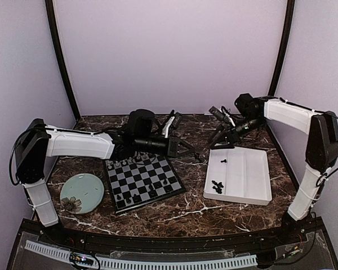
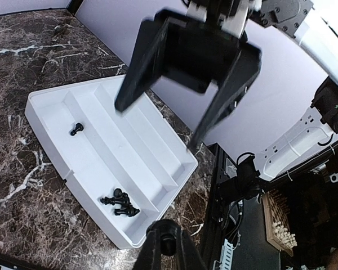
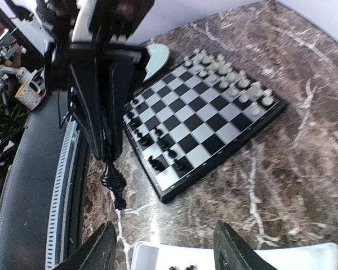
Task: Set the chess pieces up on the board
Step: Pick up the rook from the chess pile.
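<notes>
The board's near row's empty square (image 1: 160, 190) is below my left gripper, to its left in the top view. My left gripper will move back and down to release there.
The board (image 1: 143, 179) lies left of centre, with white pieces (image 1: 136, 161) along its far edge and black pieces (image 1: 141, 192) on its near rows. My left gripper (image 1: 196, 154) reaches right past the board, above the bare table, and is shut on a black chess piece (image 3: 114, 183). In its own view the fingers (image 2: 168, 239) pinch that piece. My right gripper (image 1: 217, 129) is open and empty, facing the left gripper above the table. The right wrist view shows its fingers spread wide (image 3: 169, 253). The board also shows there (image 3: 203, 124).
A white compartment tray (image 1: 253, 180) on the right holds a cluster of black pieces (image 1: 217, 187) and one single piece (image 1: 223, 161); the tray also shows in the left wrist view (image 2: 129, 135). A pale-green plate (image 1: 81, 193) lies left of the board.
</notes>
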Controlling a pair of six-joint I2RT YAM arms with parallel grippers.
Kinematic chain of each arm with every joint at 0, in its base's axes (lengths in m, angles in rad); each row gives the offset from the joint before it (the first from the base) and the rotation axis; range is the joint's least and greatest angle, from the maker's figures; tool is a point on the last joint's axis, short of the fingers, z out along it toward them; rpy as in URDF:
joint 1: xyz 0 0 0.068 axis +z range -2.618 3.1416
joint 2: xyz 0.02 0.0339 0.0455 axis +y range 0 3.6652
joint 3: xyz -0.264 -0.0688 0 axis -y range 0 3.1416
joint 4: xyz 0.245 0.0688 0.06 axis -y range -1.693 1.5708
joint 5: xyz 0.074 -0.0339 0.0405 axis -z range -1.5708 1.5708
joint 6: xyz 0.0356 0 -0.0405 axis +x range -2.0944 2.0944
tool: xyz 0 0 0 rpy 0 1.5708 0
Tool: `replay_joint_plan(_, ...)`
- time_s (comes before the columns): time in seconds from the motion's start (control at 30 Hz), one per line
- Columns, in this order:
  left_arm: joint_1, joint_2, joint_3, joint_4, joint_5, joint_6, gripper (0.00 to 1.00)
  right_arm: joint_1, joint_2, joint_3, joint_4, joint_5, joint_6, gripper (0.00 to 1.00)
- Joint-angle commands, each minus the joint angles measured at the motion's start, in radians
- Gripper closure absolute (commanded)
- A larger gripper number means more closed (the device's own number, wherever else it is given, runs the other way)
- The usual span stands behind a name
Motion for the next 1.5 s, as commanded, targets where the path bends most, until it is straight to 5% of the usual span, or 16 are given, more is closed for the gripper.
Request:
replay_joint_plan(0.0, 0.003, -0.049, 0.002, 0.047, 0.047, -0.004, 1.00, 0.077, -0.036, -0.082, -0.080, 0.027, -0.115, 0.40)
replay_joint_plan(0.4, 0.002, -0.032, 0.013, 0.081, 0.086, -0.031, 1.00, 0.175, -0.004, -0.081, -0.018, 0.070, -0.065, 0.50)
replay_joint_plan(0.77, 0.003, -0.015, 0.015, 0.103, 0.074, -0.042, 1.00, 0.193, 0.007, -0.067, -0.067, 0.047, -0.097, 0.74)
replay_joint_plan(0.97, 0.003, -0.003, 0.021, 0.086, 0.059, -0.044, 1.00, 0.196, 0.021, -0.043, -0.128, 0.020, -0.148, 1.00)
replay_joint_plan(1.33, 0.003, -0.092, 0.004, -0.037, -0.070, 0.048, 1.00, 0.162, -0.002, -0.128, -0.107, 0.069, -0.147, 1.00)
replay_joint_plan(1.47, -0.021, -0.152, -0.004, -0.289, -0.156, 0.198, 1.00, 0.103, -0.031, -0.221, 0.019, 0.128, -0.054, 1.00)
